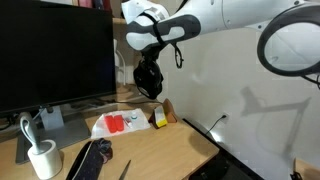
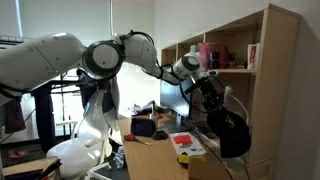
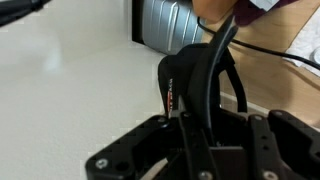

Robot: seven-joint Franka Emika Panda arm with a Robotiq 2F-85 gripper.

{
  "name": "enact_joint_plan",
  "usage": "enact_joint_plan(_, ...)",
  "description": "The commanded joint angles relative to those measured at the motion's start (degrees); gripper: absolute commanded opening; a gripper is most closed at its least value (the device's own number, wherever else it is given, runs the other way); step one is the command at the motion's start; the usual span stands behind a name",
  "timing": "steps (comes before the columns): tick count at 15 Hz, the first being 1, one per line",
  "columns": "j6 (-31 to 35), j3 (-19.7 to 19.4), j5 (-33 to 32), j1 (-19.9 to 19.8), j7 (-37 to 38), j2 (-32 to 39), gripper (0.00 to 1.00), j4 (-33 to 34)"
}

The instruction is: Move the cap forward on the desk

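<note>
The desk spot point(image 1: 137, 99) point(image 3: 258, 76) beside the white paper is below the robot's gripper, so the gripper should next go down until the hanging cap touches that spot, then let go of the cap.
My gripper point(image 1: 149, 60) is shut on the black cap point(image 1: 148, 80) and holds it in the air, well above the tan desk point(image 1: 160, 150), close to the white wall. In an exterior view the cap point(image 2: 236, 135) hangs down from the gripper point(image 2: 212, 98) over the desk point(image 2: 158, 162). In the wrist view the cap's black fabric point(image 3: 196, 78), with a small red-white mark, is pinched between my fingers point(image 3: 195, 125). The desk point(image 3: 270, 70) shows at the right edge.
A large dark monitor point(image 1: 55, 50) stands at the back of the desk. On the desk are a white mug point(image 1: 42, 157), a dark patterned object point(image 1: 90, 158), a red-and-white packet point(image 1: 118, 124) and a small yellow box point(image 1: 160, 118). A wooden shelf unit point(image 2: 250, 50) stands beside the desk.
</note>
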Motion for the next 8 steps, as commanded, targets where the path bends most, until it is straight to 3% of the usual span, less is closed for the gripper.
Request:
enact_joint_plan(1,-0.66,-2.6,-4.75,2.42,-0.99,5.58,0.08,6.03)
enact_joint_plan(6,-1.18,-3.29,-6.91,4.3,-2.17,9.0,0.08,7.77)
enact_joint_plan(7,-1.42,-2.99,-6.51,4.28,-2.65,9.07,0.14,7.7)
enact_joint_plan(8,-1.77,-2.7,-5.94,4.17,-2.57,9.03,0.37,7.73)
